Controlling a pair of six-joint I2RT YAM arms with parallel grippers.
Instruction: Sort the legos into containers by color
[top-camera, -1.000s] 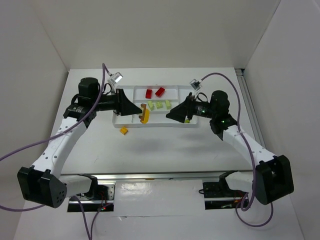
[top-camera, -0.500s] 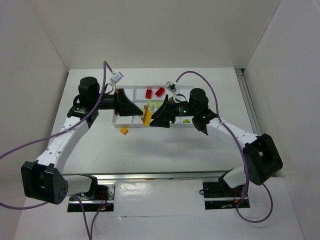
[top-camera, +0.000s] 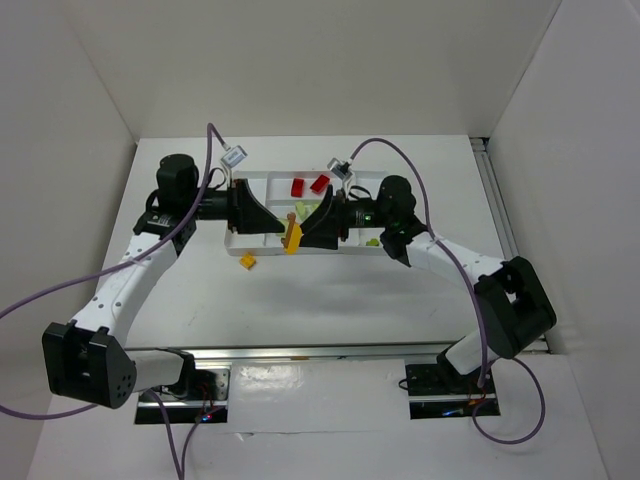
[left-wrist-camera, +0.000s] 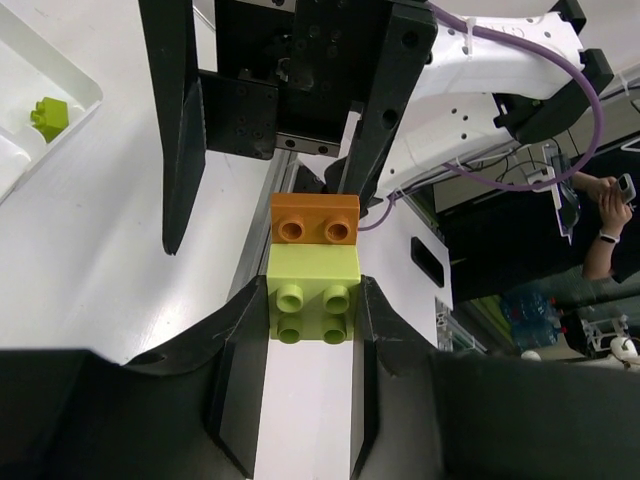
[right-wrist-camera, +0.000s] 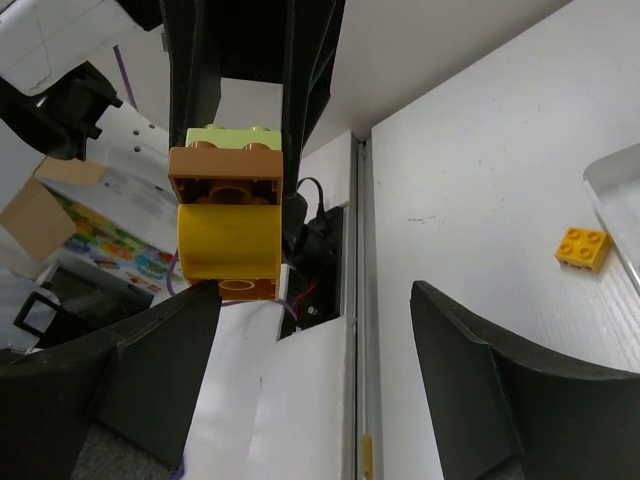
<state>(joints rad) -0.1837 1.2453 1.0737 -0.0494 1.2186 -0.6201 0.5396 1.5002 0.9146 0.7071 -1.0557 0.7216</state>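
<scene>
The stack sits toward one fingertip of my right gripper, so the gripper should move outward and toward my left gripper to get the yellow piece between its fingers.
My left gripper is shut on a light green brick that carries an orange brick and, at its outer end, a yellow piece. This stack of legos hangs over the front left of the white tray. My right gripper faces it, open, with the stack just beyond its left fingertip. Two red legos lie in the tray's back slot, and light green ones lie lower down. One yellow brick lies on the table in front of the tray.
White walls enclose the table on three sides. A metal rail runs along the near edge between the arm bases. Purple cables loop above both wrists. The tray's front right corner holds one green brick.
My right gripper has swung left from the tray's right end to face the stack held by the left gripper. The left gripper has kept its grip and barely moved.
</scene>
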